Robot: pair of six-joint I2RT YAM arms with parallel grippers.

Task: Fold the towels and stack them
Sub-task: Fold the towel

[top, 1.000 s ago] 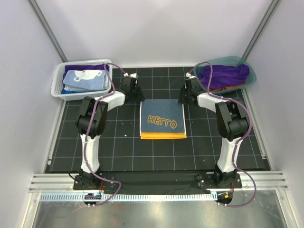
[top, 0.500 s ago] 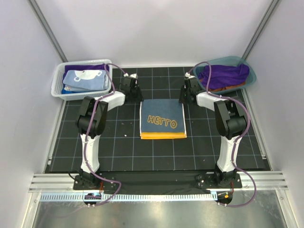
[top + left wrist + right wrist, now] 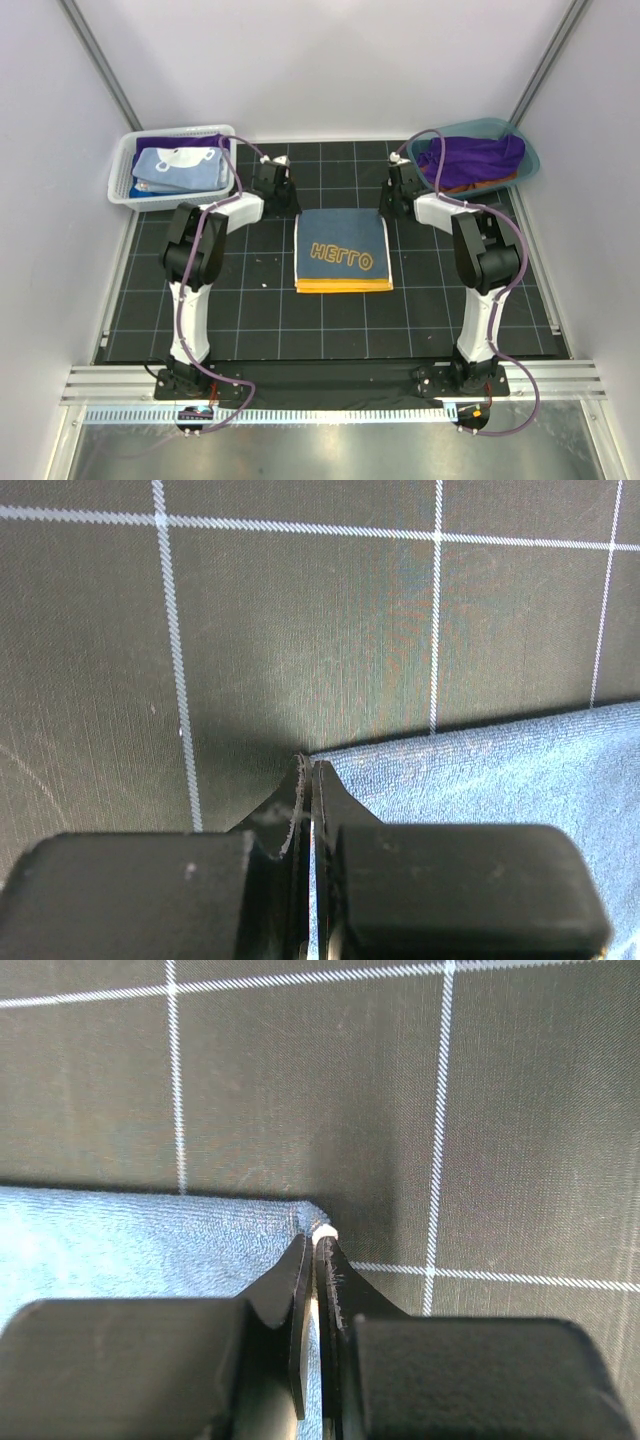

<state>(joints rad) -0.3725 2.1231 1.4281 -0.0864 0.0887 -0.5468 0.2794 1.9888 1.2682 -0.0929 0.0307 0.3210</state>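
Next, the right gripper lifts and comes back to release the towel's corner by the yellow-orange edge [image 3: 386,284], since that edge lies back from it, past the lettering.
A folded navy towel [image 3: 343,252] with yellow-orange lettering and a yellow-orange edge lies flat in the middle of the black grid mat. My left gripper [image 3: 297,207] is at its far left corner. In the left wrist view the gripper [image 3: 307,765] is shut, with the towel [image 3: 500,770] edge pinched between the jaws. My right gripper [image 3: 383,209] is at the far right corner. In the right wrist view the gripper [image 3: 313,1240] is shut on the towel [image 3: 120,1240] corner, and a white bit shows between the tips.
A white mesh basket [image 3: 122,182] at the back left holds a light blue printed towel [image 3: 180,165] and a purple one [image 3: 215,142]. A teal tub [image 3: 531,160] at the back right holds a deep purple towel [image 3: 475,158]. White walls enclose the mat.
The right arm has shifted very slightly. The towel and the left arm are as before.
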